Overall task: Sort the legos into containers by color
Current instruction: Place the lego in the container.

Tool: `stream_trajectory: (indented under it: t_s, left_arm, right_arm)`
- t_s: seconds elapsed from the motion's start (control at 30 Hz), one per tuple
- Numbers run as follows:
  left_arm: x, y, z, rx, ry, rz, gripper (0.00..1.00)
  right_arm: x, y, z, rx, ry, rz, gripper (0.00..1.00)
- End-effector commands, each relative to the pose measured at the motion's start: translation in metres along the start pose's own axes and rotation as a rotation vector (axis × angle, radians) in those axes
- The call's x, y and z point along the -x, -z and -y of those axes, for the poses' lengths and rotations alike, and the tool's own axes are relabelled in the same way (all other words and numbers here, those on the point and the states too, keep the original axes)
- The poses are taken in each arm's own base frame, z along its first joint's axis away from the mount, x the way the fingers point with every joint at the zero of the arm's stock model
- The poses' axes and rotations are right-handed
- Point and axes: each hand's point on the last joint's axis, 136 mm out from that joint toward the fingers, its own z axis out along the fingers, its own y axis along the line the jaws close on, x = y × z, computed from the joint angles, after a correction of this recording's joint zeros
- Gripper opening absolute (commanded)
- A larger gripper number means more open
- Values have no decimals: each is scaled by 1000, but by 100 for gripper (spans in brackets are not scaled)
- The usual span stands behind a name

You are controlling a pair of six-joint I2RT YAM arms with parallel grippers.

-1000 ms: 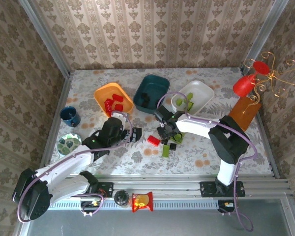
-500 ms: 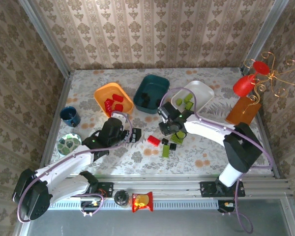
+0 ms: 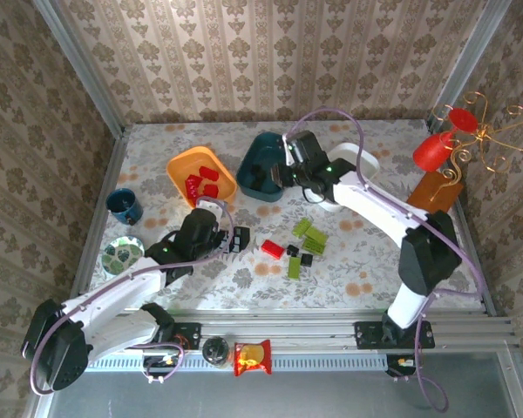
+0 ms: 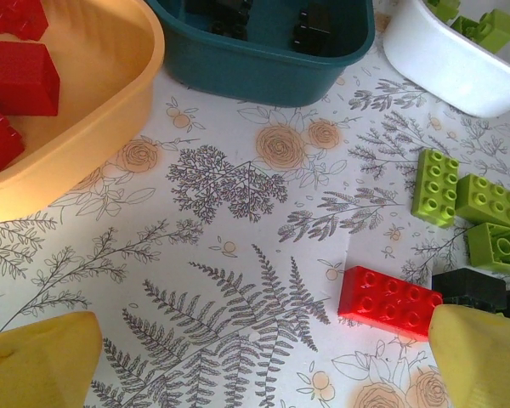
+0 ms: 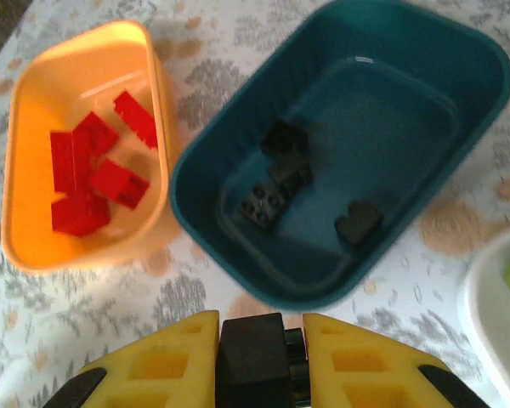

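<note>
My right gripper needs to move over the dark teal bin's near end next and go down to let go of the black lego, because black legos already lie at that end of the bin.
My right gripper [image 3: 280, 174] hangs at the near right edge of the dark teal bin [image 3: 263, 148]. In the right wrist view it [image 5: 261, 333] is shut on a black lego [image 5: 253, 361], with the teal bin [image 5: 459, 161] ahead holding several black legos [image 5: 269, 201]. The orange bin [image 3: 181, 165] holds red legos [image 5: 92, 174]. The white bin [image 3: 363, 165] holds green ones [image 4: 484, 25]. My left gripper [image 4: 259, 365] is open over bare table, with a red lego [image 4: 389, 303] just inside its right finger [image 4: 480, 357]. Green legos [image 4: 435, 187] and black legos [image 4: 469, 287] lie beyond it.
A dark blue cup [image 3: 124, 206] and a patterned bowl [image 3: 122, 254] stand at the left edge. A red ornament on a wire stand [image 3: 436, 152] and a wooden board [image 3: 431, 196] stand at the right. A snack packet [image 3: 252, 357] lies on the front rail.
My right gripper rose from the loose pile with the black lego and swung back and left to the teal bin. The left arm has stayed put.
</note>
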Motion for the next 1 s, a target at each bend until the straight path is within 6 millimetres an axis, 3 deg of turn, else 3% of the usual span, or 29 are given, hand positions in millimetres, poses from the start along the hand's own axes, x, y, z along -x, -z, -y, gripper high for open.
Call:
stream_trajectory:
  t_s: [0.0,0.2,0.37,0.47,0.57,0.63,0.87,0.97]
  left_arm:
    - [-2,4,-5,13,31,-2,100]
    - [-6,4,-4,5,39,-12,100]
    - [-10,2,-3,-4,40,-27,100]
    - [-11,1,-2,-7,39,-37,100]
    - [-13,-2,-1,-10,30,-51,100]
    - [-13,-2,0,-12,25,-56,100]
    - [-10,-6,6,-35,11,-64,100]
    - [-9,-8,14,-65,-5,-79,100]
  right_arm:
    - [5,-28,-4,27,-39,-24,17]
    - [9,-68,2,-2,-64,-50,18]
    - [-1,-99,17,-49,-86,-109,21]
    - [-6,-107,20,-60,-88,-127,30]
    - [-4,-106,20,-60,-89,-122,49]
    - [1,-102,18,-53,-89,-112,56]
    - [21,-66,9,-18,-92,-46,65]
    - [18,-45,8,-14,-101,-25,66]
